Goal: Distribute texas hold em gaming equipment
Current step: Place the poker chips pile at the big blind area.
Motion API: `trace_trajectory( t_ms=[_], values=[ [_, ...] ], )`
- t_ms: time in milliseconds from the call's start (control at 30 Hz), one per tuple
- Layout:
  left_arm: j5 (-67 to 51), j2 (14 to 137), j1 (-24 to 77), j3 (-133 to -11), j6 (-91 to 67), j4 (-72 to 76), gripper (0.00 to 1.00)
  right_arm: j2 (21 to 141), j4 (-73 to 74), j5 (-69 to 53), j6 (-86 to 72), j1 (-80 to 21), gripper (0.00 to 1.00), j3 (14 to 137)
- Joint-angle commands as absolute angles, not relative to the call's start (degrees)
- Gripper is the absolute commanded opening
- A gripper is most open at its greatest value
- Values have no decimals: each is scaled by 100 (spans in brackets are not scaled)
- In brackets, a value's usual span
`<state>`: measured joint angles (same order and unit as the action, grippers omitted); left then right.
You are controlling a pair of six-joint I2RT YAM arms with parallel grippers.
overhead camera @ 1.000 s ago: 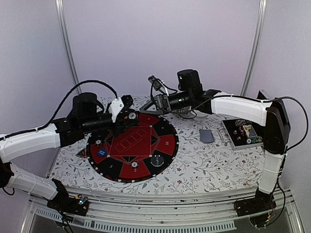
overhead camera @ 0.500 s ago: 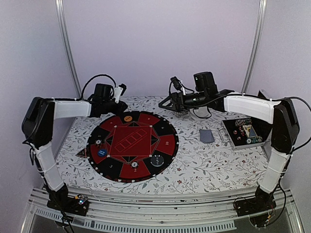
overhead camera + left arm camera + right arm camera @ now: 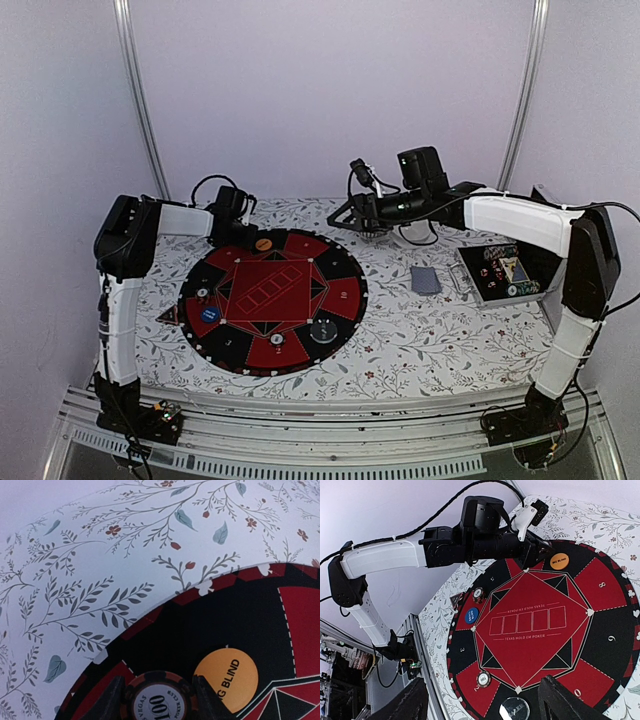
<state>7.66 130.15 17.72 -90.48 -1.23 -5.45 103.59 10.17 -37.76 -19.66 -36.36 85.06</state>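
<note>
My left gripper will next move down onto the mat beside the big blind button and release its chip, as the small blind button already has one beside it.
My left gripper is shut on a black-and-orange poker chip marked 100, at the back left rim of the round red-and-black mat. The orange big blind button lies just right of it on a black segment. In the top view the left gripper is low at the mat's far left edge. My right gripper hangs above the mat's far side, open and empty, its fingers wide apart. A grey-blue deck of cards lies right of the mat.
On the mat lie a blue small blind button, two 100 chips and a clear dealer button. A dark open box sits at the right edge. The tablecloth has a leaf print.
The left arm has swung its elbow from the near left up to the far left, with the gripper coming down at the mat's back left. The right gripper has shifted slightly right.
</note>
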Motion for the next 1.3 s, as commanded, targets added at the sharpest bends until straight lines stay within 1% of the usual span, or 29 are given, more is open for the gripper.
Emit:
trace_trajectory(
  t_ms=[0, 100, 300, 400, 633, 900, 1100, 1267],
  values=[
    [970, 13005, 1725, -8948, -712, -535, 0, 10335, 1136, -3718, -1845, -3639, 77, 8772],
    [1068, 13113, 1712, -8914, -861, -450, 0, 10347, 1165, -3770, -1835, -3640, 77, 8836],
    [1023, 13359, 1691, -9270, -915, -776, 0, 10259, 1261, -3688, -1759, -3639, 77, 8851],
    [1164, 13316, 1699, -9110, -1024, -761, 0, 10230, 1268, -3683, -1758, -3639, 77, 8851],
    [1384, 13150, 1748, -8536, -1245, -449, 21, 10217, 1283, -3734, -1742, -3644, 78, 8927],
    [1621, 13102, 1785, -8410, -1271, -431, 43, 10186, 1318, -3744, -1716, -3639, 78, 8938],
    [1617, 13031, 1789, -8343, -1333, -420, 50, 10190, 1338, -3762, -1707, -3639, 78, 8980],
    [1624, 12937, 1789, -8323, -1344, -421, 52, 10185, 1346, -3762, -1688, -3639, 78, 9000]
  ],
)
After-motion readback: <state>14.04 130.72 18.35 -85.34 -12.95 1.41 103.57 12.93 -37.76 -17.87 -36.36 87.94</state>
